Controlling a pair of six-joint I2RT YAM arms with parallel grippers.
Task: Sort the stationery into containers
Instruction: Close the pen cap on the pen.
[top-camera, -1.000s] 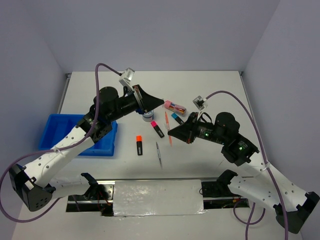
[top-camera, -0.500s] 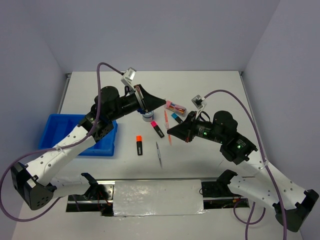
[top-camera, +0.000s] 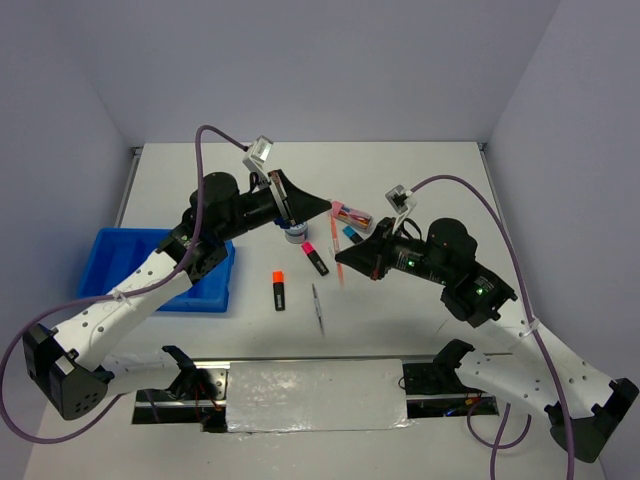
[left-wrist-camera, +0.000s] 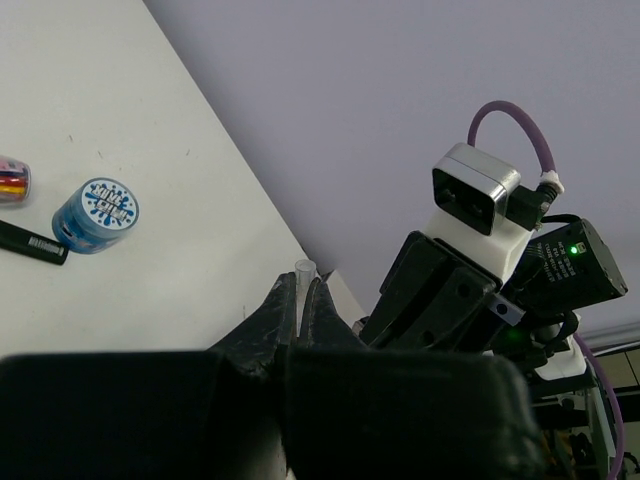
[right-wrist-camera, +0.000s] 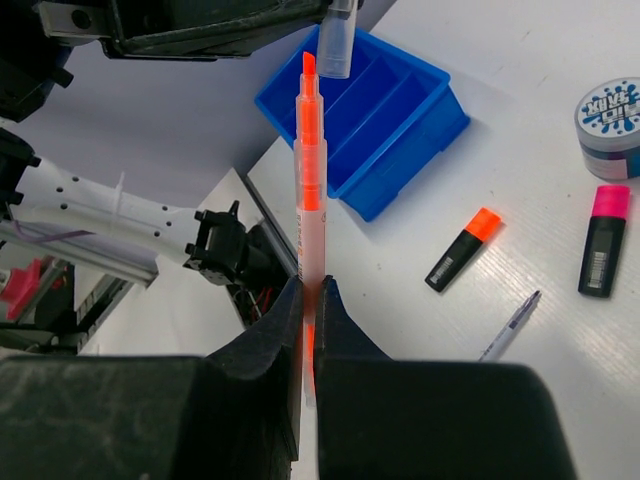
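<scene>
The pen's tip is uncapped, so my right gripper needs to move outward toward my left gripper next, push the pen's tip into the clear cap and let go of the pen.
My right gripper is shut on a thin orange-pink pen, uncapped, its tip pointing at my left gripper. My left gripper is shut on a small clear cap, which in the right wrist view hangs just right of the pen's tip. Both are held above the table. The blue tray stands at the left, partly under my left arm.
On the table lie an orange-capped highlighter, a pink-capped one, a blue-capped one, a grey pen, a blue-white tub and a pink case.
My right gripper has moved slightly toward the back with the pen, bringing its tip close to the cap. My left gripper has barely moved.
</scene>
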